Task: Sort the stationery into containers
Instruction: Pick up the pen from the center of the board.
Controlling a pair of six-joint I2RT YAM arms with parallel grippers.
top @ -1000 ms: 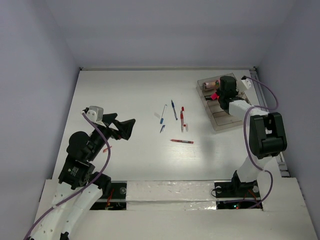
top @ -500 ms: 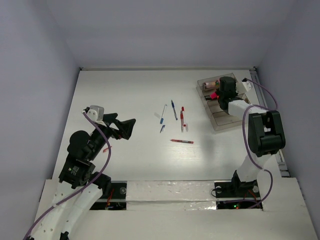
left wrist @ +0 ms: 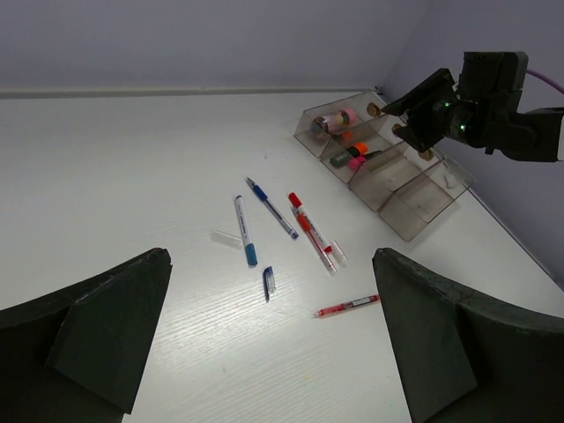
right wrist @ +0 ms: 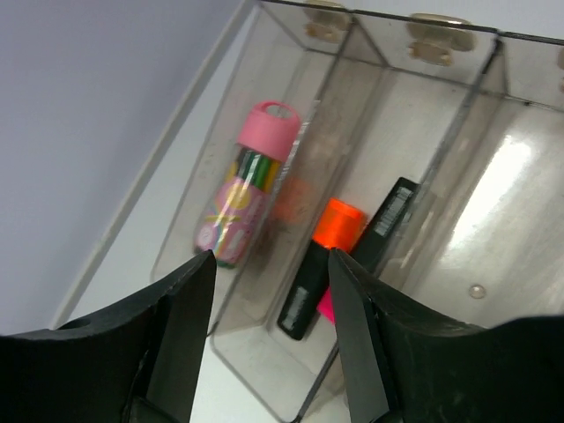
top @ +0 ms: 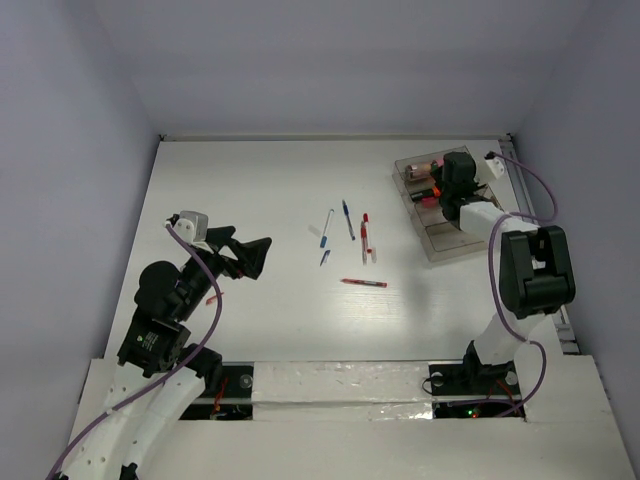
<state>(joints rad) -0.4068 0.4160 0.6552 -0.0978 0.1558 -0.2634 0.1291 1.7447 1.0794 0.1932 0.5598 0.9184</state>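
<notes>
The white marker's red end (top: 366, 217) sticks out past the red pen, below the right gripper and to its left in the top view, so the robot will move across and down to it.
The clear organiser (top: 450, 238) stands at the far right. In the right wrist view its wall (right wrist: 445, 132) divides the compartments. One holds a stubby pink cylinder (right wrist: 247, 185). The one beside it holds an orange-capped highlighter (right wrist: 322, 256) and a black-bodied pink highlighter (right wrist: 388, 216). My right gripper (right wrist: 269, 256) hovers open and empty just above them, also in the top view (top: 455, 182). My left gripper (top: 250, 255) is open and empty at the left. On the table lie a blue pen (left wrist: 271, 208), a white-and-blue pen (left wrist: 244, 231), a white marker with red ends, two red pens (left wrist: 346, 306) and a blue cap (left wrist: 268, 282).
A clear cap (left wrist: 226, 238) lies left of the white-and-blue pen. The organiser (left wrist: 414, 198) has two further compartments nearer my right arm's base. Walls close the table at the back and both sides.
My right gripper has opened over the organiser. The pink highlighter seen at its jaws now lies in the compartment. The left arm has not moved.
</notes>
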